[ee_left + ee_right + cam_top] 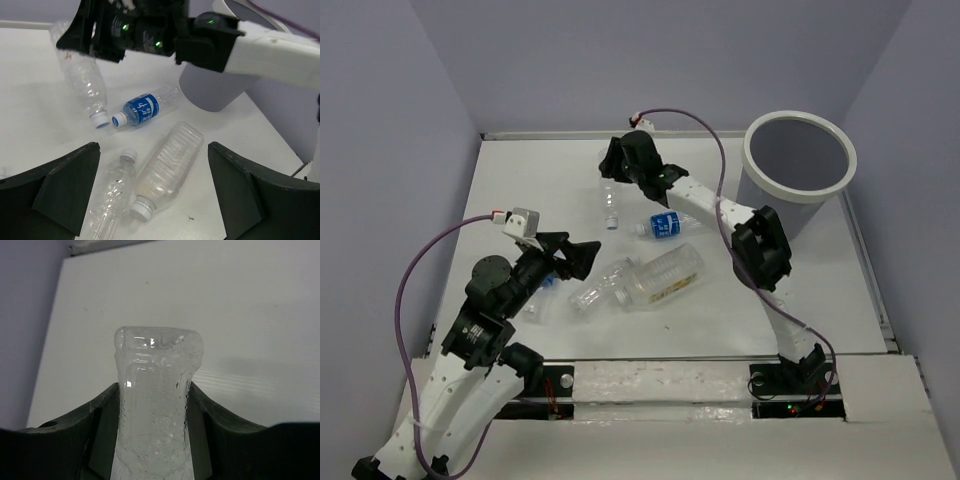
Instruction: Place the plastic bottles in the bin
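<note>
The bare clear bottle goes up with my right gripper and over the bin's opening (800,155) next, then it is released. The bin stands to the gripper's right in the top view, hence this move.
My right gripper (618,168) is shut on a bare clear bottle (610,205) at the far middle of the table. The right wrist view shows its fingers (102,412) pressed on both sides of that bottle (155,405). A blue-labelled bottle (663,225) lies just right of it. The large wide bottle (660,277) and a small bare bottle (595,290) lie side by side in the middle, in front of my open, empty left gripper (582,257). Another small bottle (535,302) lies under the left arm. The grey bin (800,165) stands at the far right.
In the left wrist view the large bottle (167,167) and the small bare bottle (112,200) lie between my spread fingers (70,185). The right arm (260,47) crosses above, and the bin wall (215,95) stands behind the blue-labelled bottle (142,109). Walls enclose the table.
</note>
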